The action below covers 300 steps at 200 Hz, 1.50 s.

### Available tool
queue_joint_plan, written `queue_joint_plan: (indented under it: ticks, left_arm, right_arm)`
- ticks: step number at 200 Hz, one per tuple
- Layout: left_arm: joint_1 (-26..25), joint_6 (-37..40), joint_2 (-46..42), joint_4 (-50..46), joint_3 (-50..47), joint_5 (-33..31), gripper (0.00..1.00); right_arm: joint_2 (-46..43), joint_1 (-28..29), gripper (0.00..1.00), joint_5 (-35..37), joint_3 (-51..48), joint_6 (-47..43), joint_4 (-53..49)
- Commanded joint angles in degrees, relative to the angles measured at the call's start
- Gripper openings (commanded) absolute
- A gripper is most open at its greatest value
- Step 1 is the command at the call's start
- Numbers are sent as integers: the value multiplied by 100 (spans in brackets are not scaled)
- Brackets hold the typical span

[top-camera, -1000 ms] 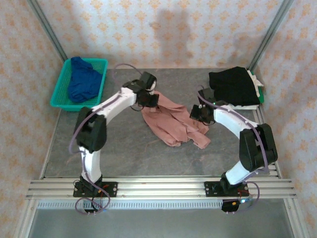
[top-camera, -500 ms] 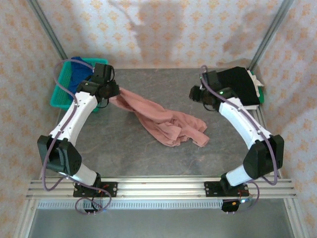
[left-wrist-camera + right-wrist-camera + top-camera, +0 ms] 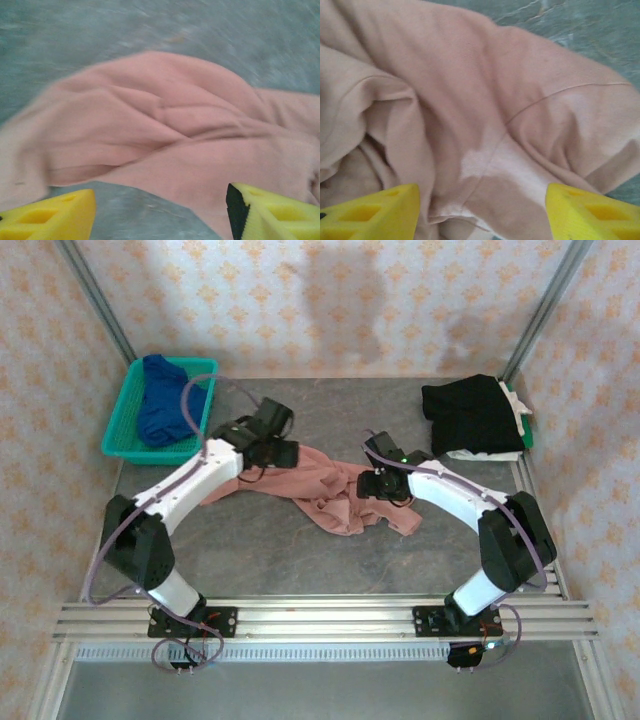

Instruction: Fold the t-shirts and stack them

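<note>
The shirt is crumpled into folds [image 3: 324, 471] beside its far edge, so my open left gripper will next move to the right and down onto them.
A dusty-pink t-shirt [image 3: 325, 490] lies crumpled in the middle of the grey table [image 3: 260, 550]; the left wrist view shows its folds [image 3: 165, 120], and so does the right wrist view [image 3: 485, 115]. My left gripper [image 3: 275, 453] hovers over the shirt's left end, jaws open, yellow fingertips [image 3: 55, 217] apart with cloth and table between them. My right gripper [image 3: 383, 486] stands over the shirt's right part, open, fingertips [image 3: 590, 212] wide above the wrinkled cloth. A royal-blue t-shirt [image 3: 165, 400] lies bunched in the basket. A black t-shirt [image 3: 470, 412] lies folded at the back right.
The teal mesh basket [image 3: 122, 430] stands at the back left corner. Under the black shirt's right side peek white and green cloth [image 3: 520, 430]. Patterned walls close the table at the back and sides. Aluminium rails [image 3: 320, 618] run along the near edge.
Both grippers opened and let go of the pink shirt. The arms swung outward and back in; the shirt now lies spread further to the left on the table.
</note>
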Motion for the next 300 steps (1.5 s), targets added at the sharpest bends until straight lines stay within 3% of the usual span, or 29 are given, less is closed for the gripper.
queue_joint_plan:
  ticks: [1,35,43,60,70,89,104,139,182,228,256,277,300]
  left_arm:
    - [-314,122,743,196,257,220,73]
    - [-576,132,1538,315,787,522,74]
    - [-577,131,1810,263,873,560,67]
    - [-577,116,1874,257,934,624,43]
    - [-568,127,1767,346,890,693,36]
    - [-544,201,1611,347,884,753,16]
    - [-471,245,1242,279,840,808,0]
    - [-63,199,320,353,391,969,0]
    - [325,170,-831,136,76,546,0]
    - [702,121,-2066,-288,268,-393,0]
    - [1084,173,-2256,-337,211,-1233,0]
    - [1522,73,-1875,-628,161,-1342,0]
    - [1775,82,-1421,-829,21,-1399,0]
  right_arm:
    - [11,-17,70,539,-205,95,-305]
    - [22,-9,73,403,-658,279,-158]
    - [31,-8,73,473,-723,321,-181]
    - [68,-8,71,591,-807,369,-206]
    - [140,-9,69,590,-806,345,-189]
    - [357,-6,53,799,-657,355,-329]
    - [495,-6,33,962,-517,350,-462]
    - [297,-57,0,1520,-237,256,-787]
    - [-618,-240,0,2043,575,-171,-1208]
    - [-773,-409,0,2048,2529,-884,-796]
    - [457,-439,0,1805,4206,-1181,-400]
    - [1953,-457,0,1427,5984,-1287,-960]
    - [3668,-433,33,1266,8724,-1075,-2886]
